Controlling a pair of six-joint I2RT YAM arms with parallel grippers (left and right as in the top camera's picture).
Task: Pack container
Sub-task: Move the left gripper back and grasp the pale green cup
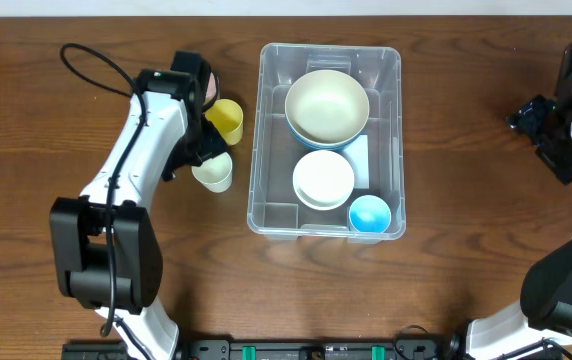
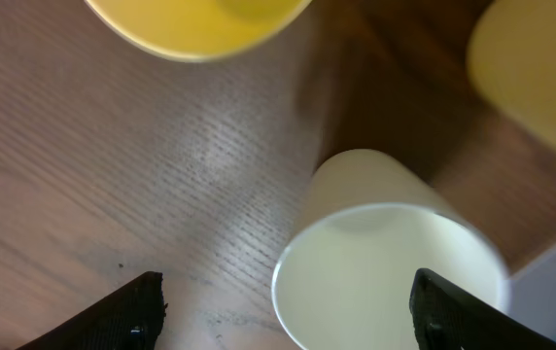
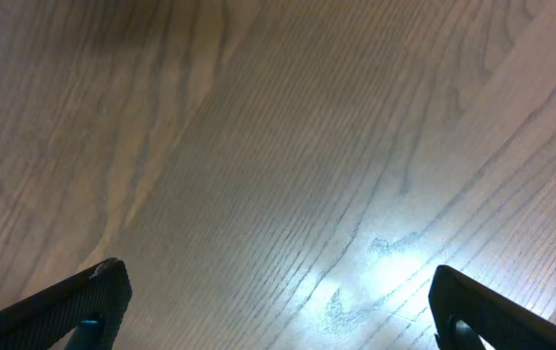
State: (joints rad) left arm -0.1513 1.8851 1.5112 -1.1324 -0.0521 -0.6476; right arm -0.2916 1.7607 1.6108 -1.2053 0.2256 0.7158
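My left gripper lowers astride the cream cup's side away from the container next. One finger hangs over the cream cup's opening, the other over bare wood.
The clear plastic container sits at the table's middle. It holds a large cream bowl, a white bowl and a small blue cup. Left of it stand a yellow cup and a cream cup. My left gripper is open just above them. In the left wrist view its jaws are spread wide, with the cream cup partly between them and the yellow cup at the top. My right gripper is open and empty over bare wood at the far right.
A pink object shows behind the left arm's wrist. The container's left wall stands close to the two cups. The white wall edge runs along the table's back.
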